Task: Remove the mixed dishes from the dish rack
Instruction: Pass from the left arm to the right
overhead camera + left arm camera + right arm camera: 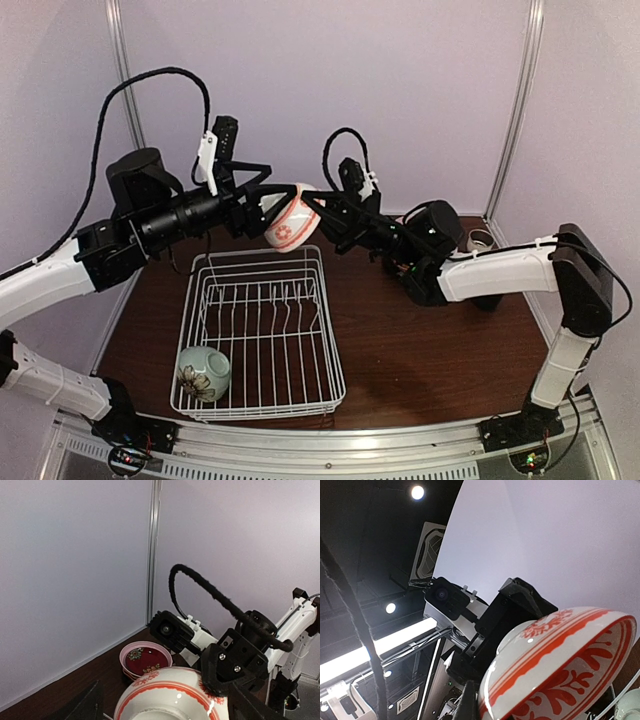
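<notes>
The tabletop by the pink bowls is bare and lies below my right gripper if it goes to the right in the top view, so my right gripper needs to move that way next and go down to let go.
A white bowl with red floral pattern (pixel 292 226) hangs in the air above the far end of the white wire dish rack (pixel 335 376). My left gripper (pixel 264 206) is open around it on the left and my right gripper (pixel 322 214) pinches its rim from the right. In the left wrist view the bowl (pixel 170 696) sits between my left fingers (pixel 88 704), with the right gripper's finger (pixel 220 672) on its edge. In the right wrist view the bowl (pixel 565 670) fills the lower right. A pale-green floral bowl (pixel 204 372) lies in the rack's near-left corner.
A stack of pink bowls with dark red insides (pixel 145 659) stands on the brown table by the back wall. A small cup (pixel 481 240) stands at the far right, behind my right arm. The rack's upright tines (pixel 270 300) stand bare.
</notes>
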{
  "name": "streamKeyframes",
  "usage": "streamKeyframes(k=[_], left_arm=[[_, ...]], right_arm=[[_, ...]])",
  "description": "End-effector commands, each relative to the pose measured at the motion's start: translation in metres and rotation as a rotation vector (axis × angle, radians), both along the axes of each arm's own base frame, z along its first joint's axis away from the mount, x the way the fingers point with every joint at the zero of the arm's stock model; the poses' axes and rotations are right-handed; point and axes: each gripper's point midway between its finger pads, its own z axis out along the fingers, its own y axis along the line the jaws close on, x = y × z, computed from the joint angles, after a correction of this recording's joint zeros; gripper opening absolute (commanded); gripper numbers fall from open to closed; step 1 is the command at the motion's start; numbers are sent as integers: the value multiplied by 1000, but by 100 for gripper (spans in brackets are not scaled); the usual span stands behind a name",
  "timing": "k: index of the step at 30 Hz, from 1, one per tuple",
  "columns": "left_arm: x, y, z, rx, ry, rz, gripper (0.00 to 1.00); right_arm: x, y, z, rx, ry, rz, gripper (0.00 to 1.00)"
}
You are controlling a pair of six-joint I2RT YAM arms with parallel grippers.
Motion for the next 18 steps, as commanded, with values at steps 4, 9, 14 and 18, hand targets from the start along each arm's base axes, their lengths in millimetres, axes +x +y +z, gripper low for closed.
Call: streamKeyframes(k=[4,9,14,18], left_arm=[[-3,17,17,-49,-52,50,97],[0,22,13,-28,-29,80,97],[7,27,1,14,12,129,97],[12,30,-10,62,46,164,97]], right_arm=[[-3,-26,28,93,-94,-42,0],[7,-28,14,-7,-107,-96,0],[17,-32,-19,-249,-159,-190,0],[26,-44,-62,-610,-258,-302,0]])
